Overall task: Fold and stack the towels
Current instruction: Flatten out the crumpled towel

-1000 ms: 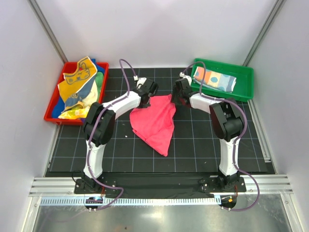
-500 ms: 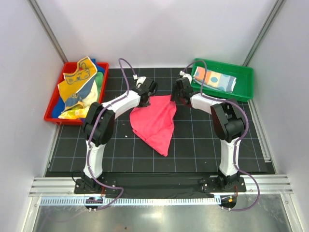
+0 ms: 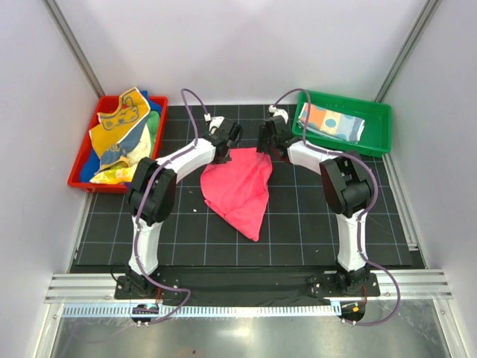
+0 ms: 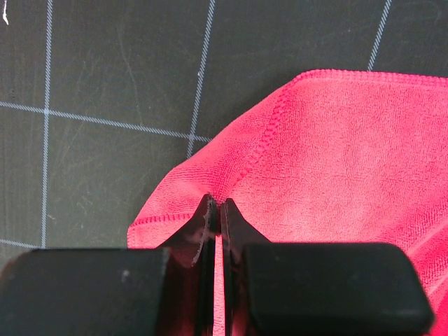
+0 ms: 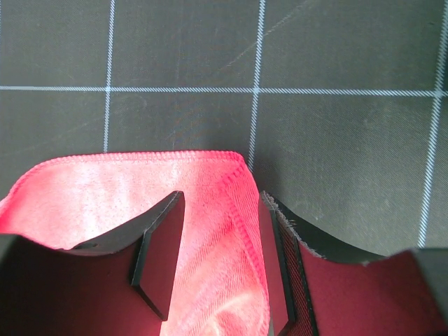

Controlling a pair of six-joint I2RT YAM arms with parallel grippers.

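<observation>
The pink-red towel's far corner [image 3: 266,154] [image 5: 239,183] toward the green tray is between my right gripper's fingers. My right gripper next needs to go down a little onto that corner and close.
A plain pink-red towel [image 3: 238,190] lies crumpled on the black grid mat, tapering towards the near side. My left gripper [image 3: 227,143] is at its far left corner and is shut on a pinch of its hem [image 4: 215,203]; the towel [image 4: 336,154] spreads to the right. My right gripper [image 3: 262,145] is at the far right corner and open, and the towel's corner [image 5: 105,189] lies between its fingers [image 5: 220,199]. A folded patchwork towel [image 3: 334,121] lies in the green tray. The tiger towel [image 3: 123,112] tops a heap of blue, green and yellow towels in the red tray.
The red tray [image 3: 77,177] stands at the far left of the mat and the green tray [image 3: 380,133] at the far right. Bare black grid mat [image 3: 320,224] lies around the pink-red towel. White walls close in the sides and back.
My right wrist has shifted a little to the left and farther back at the towel's corner. The left gripper and the towel have hardly moved.
</observation>
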